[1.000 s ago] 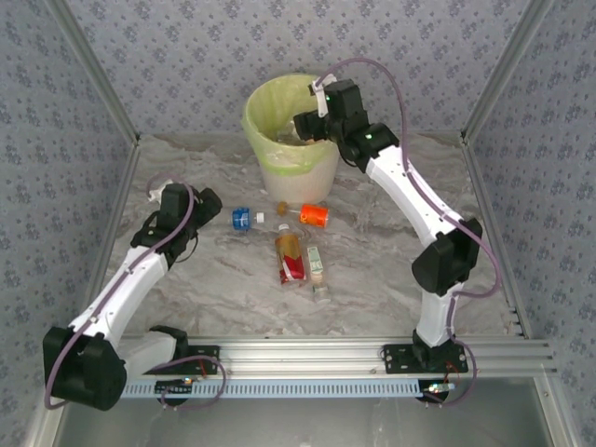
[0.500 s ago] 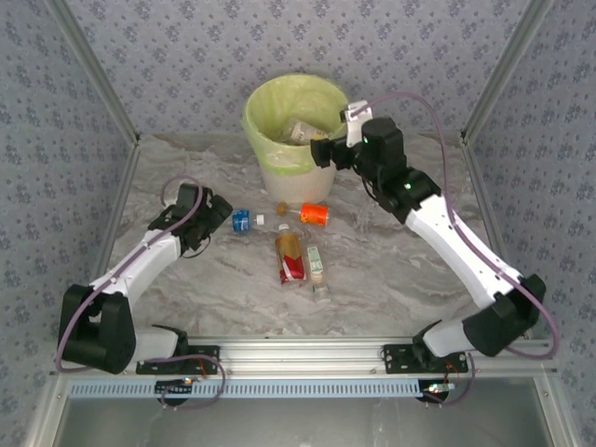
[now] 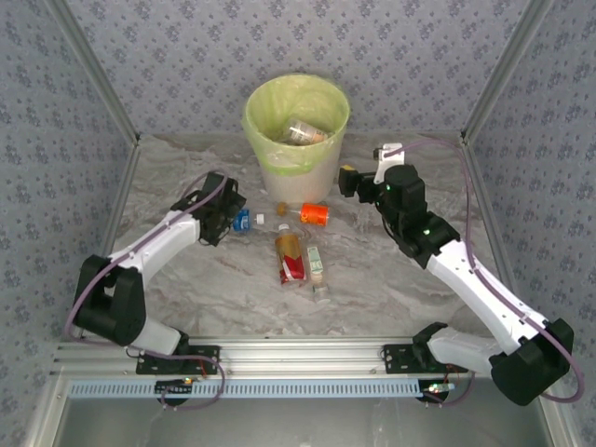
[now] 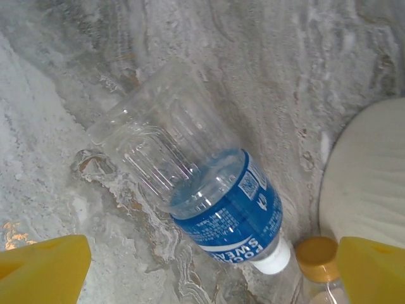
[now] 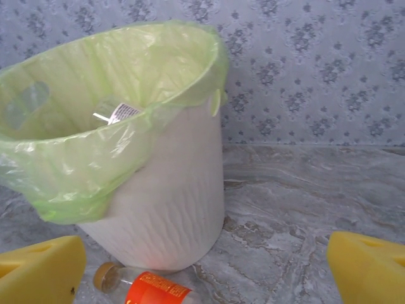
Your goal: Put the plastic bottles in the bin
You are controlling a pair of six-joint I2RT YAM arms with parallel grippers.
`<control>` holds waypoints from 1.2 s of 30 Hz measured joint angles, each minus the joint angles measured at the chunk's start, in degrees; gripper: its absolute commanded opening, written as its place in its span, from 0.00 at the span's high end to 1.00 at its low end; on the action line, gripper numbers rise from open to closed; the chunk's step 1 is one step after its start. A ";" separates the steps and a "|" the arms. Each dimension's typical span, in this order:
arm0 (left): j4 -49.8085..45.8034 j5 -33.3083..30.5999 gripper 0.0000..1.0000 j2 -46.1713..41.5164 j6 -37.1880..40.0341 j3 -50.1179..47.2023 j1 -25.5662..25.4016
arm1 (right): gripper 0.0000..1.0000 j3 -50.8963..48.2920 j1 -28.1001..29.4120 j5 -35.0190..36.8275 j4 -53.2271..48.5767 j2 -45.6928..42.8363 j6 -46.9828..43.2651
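The blue-label bottle lies slanted below, so my left gripper will next turn its fingers to match the bottle's slant and lower them around the blue label [image 3: 242, 221] [image 4: 231, 206] to close.
The bin [image 3: 300, 179], white with a pale green bag over its rim, stands at the back of the table with bottles [image 3: 303, 130] inside. A blue-label bottle [image 3: 244, 220] lies on the marble. My left gripper [image 3: 226, 217] hovers open just left of it. In the left wrist view that blue-label bottle [image 4: 209, 190] lies between and ahead of the yellow fingertips [image 4: 44, 269]. An orange-label bottle [image 3: 313, 215], an amber bottle [image 3: 291, 253] and a clear bottle [image 3: 317, 265] lie nearby. My right gripper [image 3: 346, 180] stands open and empty, right of the bin [image 5: 171, 196] and above the orange-label bottle [image 5: 152, 288].
Patterned walls with metal corner posts enclose the table on three sides. A gold cap [image 4: 316, 258] and the bin's wall [image 4: 367, 183] sit close to the blue-label bottle. Bare marble stretches right of the bin [image 5: 304, 202].
My right arm has drawn back from over the bin and come down to its right, jaws opening wider. My left arm has reached right, up to the blue-label bottle.
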 measured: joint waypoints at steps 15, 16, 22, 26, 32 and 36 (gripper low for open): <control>-5.01 0.22 0.00 12.76 -2.80 7.63 0.04 | 0.00 -0.04 -0.24 1.46 -0.98 -2.45 0.61; -5.01 -0.07 0.01 13.29 -2.82 8.17 0.04 | 0.00 -0.09 -0.24 1.46 -1.20 -2.69 0.61; -3.67 0.13 0.02 15.76 -9.29 8.79 0.04 | 0.00 -0.09 -0.26 1.60 -2.99 -3.50 0.63; -4.90 0.33 0.10 17.68 -19.54 8.74 0.04 | 0.00 -0.09 -0.28 1.68 -3.48 -3.65 0.61; -4.72 -0.33 0.34 18.47 -23.63 7.50 0.15 | 0.00 -0.09 -0.28 2.05 -4.15 -3.67 0.61; -3.19 -1.31 0.41 17.46 -22.73 6.08 0.15 | 0.00 -0.09 -0.28 2.21 -4.50 -3.67 0.61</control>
